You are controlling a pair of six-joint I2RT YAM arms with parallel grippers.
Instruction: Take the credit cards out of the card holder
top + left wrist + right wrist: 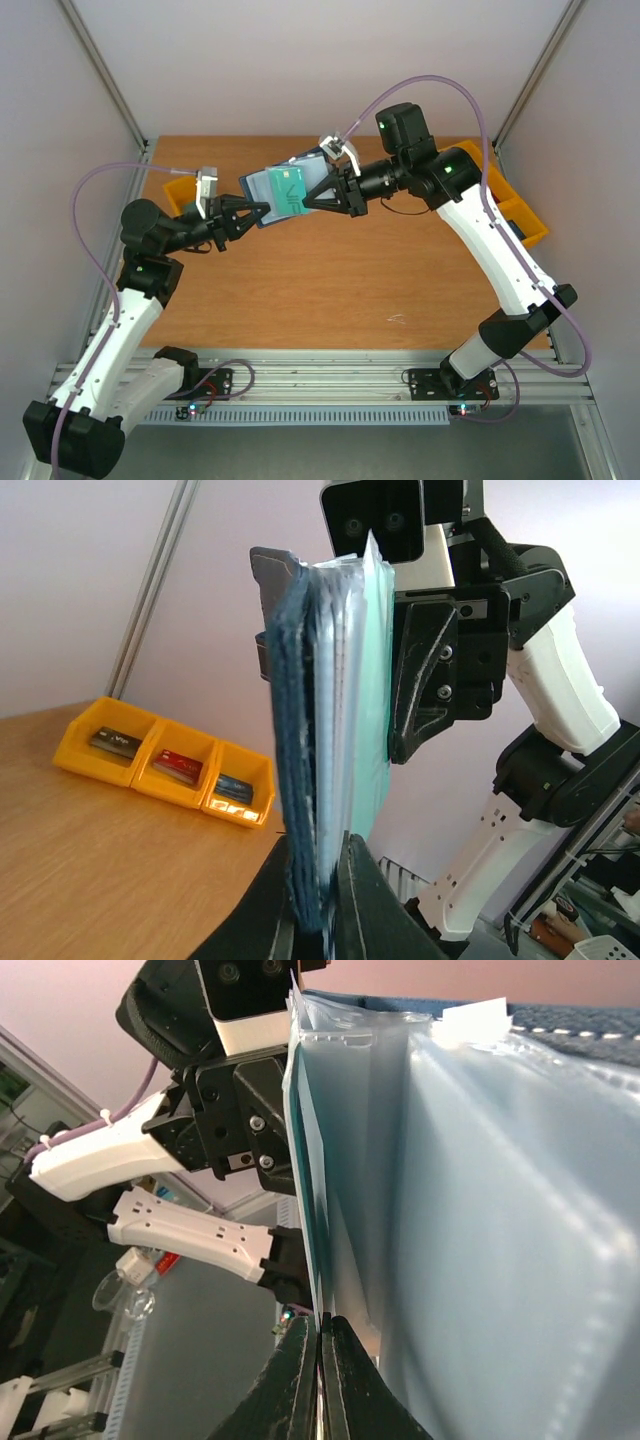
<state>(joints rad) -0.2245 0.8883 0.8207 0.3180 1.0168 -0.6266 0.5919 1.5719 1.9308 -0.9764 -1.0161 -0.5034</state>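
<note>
My left gripper brings the card holder (pixel 262 190) down next onto the bare tabletop below and releases it, since my right gripper has the teal card.
The dark navy card holder (pixel 262 190) hangs open in the air above the table's far middle, held between both arms. My left gripper (pixel 264 210) is shut on its lower edge; in the left wrist view (pixel 320 905) the navy cover (pixel 292 740) and pale sleeves stand upright between the fingers. A teal credit card (pixel 288 186) with a chip sticks out of a sleeve. My right gripper (pixel 312 200) is shut on that card's thin edge (pixel 303 1170), its fingertips (pixel 320 1360) pressed together beside the translucent grey-blue sleeves (pixel 480 1220). No whitish card with a red patch shows.
Yellow bins stand at the table's far right (pixel 518 208) and far left (pixel 178 188). In the left wrist view the bins (pixel 160 765) hold a dark, a red and a blue card. The walls of the cell close in on both sides.
</note>
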